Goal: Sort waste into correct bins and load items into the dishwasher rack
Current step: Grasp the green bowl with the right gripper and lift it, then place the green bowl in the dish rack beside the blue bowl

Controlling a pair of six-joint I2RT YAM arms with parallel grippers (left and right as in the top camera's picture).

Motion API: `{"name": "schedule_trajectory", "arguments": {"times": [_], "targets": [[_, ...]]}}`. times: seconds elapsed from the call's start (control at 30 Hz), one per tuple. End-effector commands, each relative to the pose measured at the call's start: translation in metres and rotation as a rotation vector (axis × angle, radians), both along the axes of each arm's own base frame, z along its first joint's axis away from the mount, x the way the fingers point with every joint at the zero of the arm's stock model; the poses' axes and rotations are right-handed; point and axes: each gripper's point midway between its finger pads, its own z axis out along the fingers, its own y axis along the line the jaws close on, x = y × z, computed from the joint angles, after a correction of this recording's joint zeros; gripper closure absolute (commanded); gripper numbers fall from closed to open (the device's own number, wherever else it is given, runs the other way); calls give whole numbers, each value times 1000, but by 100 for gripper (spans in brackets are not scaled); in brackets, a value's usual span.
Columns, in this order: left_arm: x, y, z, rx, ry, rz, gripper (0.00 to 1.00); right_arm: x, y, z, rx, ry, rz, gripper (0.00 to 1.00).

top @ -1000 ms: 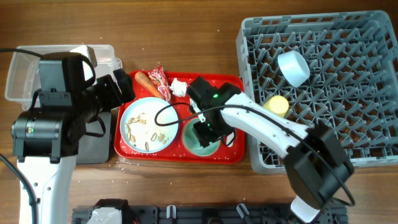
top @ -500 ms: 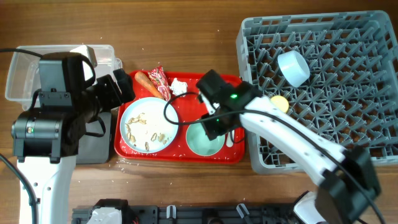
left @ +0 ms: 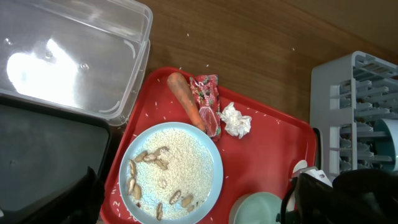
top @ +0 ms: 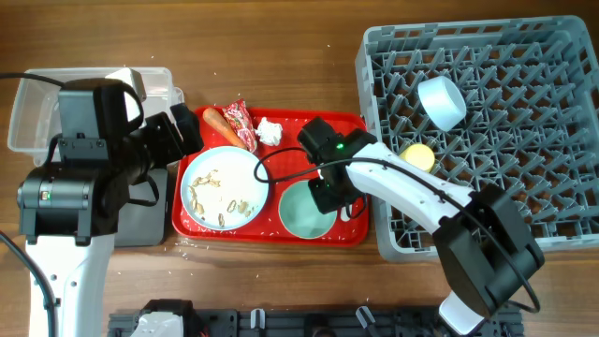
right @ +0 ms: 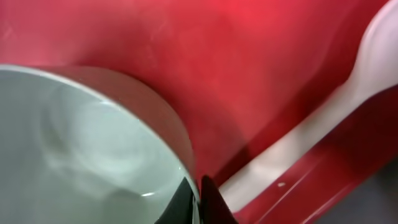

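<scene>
The robot's right gripper will next lift outward over the grey rack, tilt the pale green bowl and lower it beside the light-blue bowl, where the rack's wires are empty.
The pale green bowl sits at the front right of the red tray. My right gripper is shut on the bowl's right rim, one finger inside and one outside. The white spoon lies just right of the bowl. The light-blue plate holds rice and brown scraps. Behind it lie the orange food piece, red wrapper and white tissue. My left gripper hovers open over the tray's left edge. The light-blue bowl and yellow cup are in the grey rack.
The clear tub stands at the far left, with the black tray in front of it, partly under my left arm. Rice grains are scattered on the red tray and on the wood near its front left corner.
My right gripper moved from over the middle of the green bowl to its right rim, and its arm shifted. The left arm has not moved.
</scene>
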Motion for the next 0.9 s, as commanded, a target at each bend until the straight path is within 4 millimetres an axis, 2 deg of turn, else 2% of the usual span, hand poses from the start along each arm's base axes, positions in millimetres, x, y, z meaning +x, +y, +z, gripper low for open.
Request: {"name": "schedule_trajectory", "arguments": {"times": [0.0,0.03,0.07,0.1,0.13,0.17,0.2,0.27,0.3,0.33,0.4,0.47,0.6,0.7,0.87], "targets": [[1,3,7,4,-21,8,0,29,-20,42,-43,-125,-114,96],[1,3,7,4,-21,8,0,40,-30,59,-67,-190,-143,96],[1,3,7,4,-21,8,0,56,-44,85,-102,-296,-177,96],[1,3,7,4,-21,8,0,74,-62,116,-150,-436,-226,96],[1,3,7,4,-21,8,0,95,-88,158,-223,-635,-298,96],[1,3,7,4,-21,8,0,106,-113,193,-291,-796,-371,96],[1,3,7,4,-21,8,0,112,-133,221,-348,-916,-441,96],[1,3,7,4,-21,8,0,115,-196,290,-573,-1158,-594,96],[1,3,7,4,-21,8,0,112,-225,307,-699,-1190,-643,96],[1,3,7,4,-21,8,0,110,-247,314,-791,-1181,-670,95],[1,3,7,4,-21,8,0,110,-295,306,-912,-1100,-740,96],[1,3,7,4,-21,8,0,108,-344,285,-1024,-994,-821,96],[1,3,7,4,-21,8,0,116,-394,240,-1176,-784,-787,96],[1,3,7,4,-21,8,0,126,-408,221,-1301,-685,-715,96],[1,3,7,4,-21,8,0,147,-399,186,-1318,-610,-595,96]]}}
